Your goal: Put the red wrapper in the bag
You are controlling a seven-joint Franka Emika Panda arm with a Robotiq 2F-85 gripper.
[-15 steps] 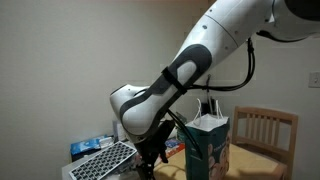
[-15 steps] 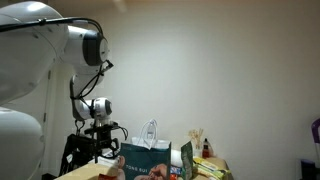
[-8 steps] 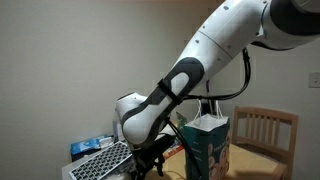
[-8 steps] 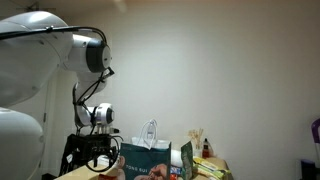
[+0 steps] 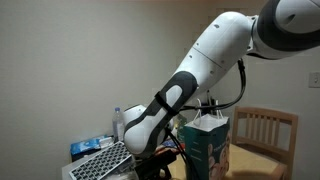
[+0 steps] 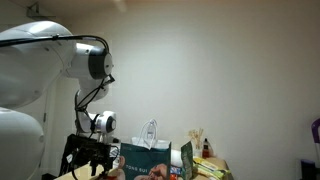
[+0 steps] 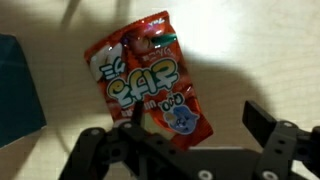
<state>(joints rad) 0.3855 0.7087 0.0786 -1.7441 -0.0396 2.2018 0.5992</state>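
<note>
I need to move my gripper down onto the red wrapper (image 7: pixel 145 75) next and close it on the wrapper's end with the blue cartoon figure (image 7: pixel 182 118).
In the wrist view the red wrapper (image 7: pixel 145 75) lies flat on the tan tabletop, with white and dark markings and a blue cartoon figure. My gripper (image 7: pixel 195 125) hovers just above it with the jaws open, one finger at the wrapper's lower edge and the other to its right over bare table. The teal bag (image 7: pixel 15 95) shows at the left edge of that view. The bag stands upright with white handles in both exterior views (image 5: pixel 207 145) (image 6: pixel 148 163). The gripper (image 5: pixel 160 162) (image 6: pixel 92 158) is low beside the bag; the wrapper is hidden in the first and just shows in the second.
A keyboard (image 5: pixel 105 160) and blue boxes (image 5: pixel 90 147) lie beside the arm. A wooden chair (image 5: pixel 265 130) stands behind the bag. Small packages and a green box (image 6: pixel 186 160) sit beyond the bag.
The arm has bent lower and brought the gripper down toward the tabletop beside the bag. The bag has not moved.
</note>
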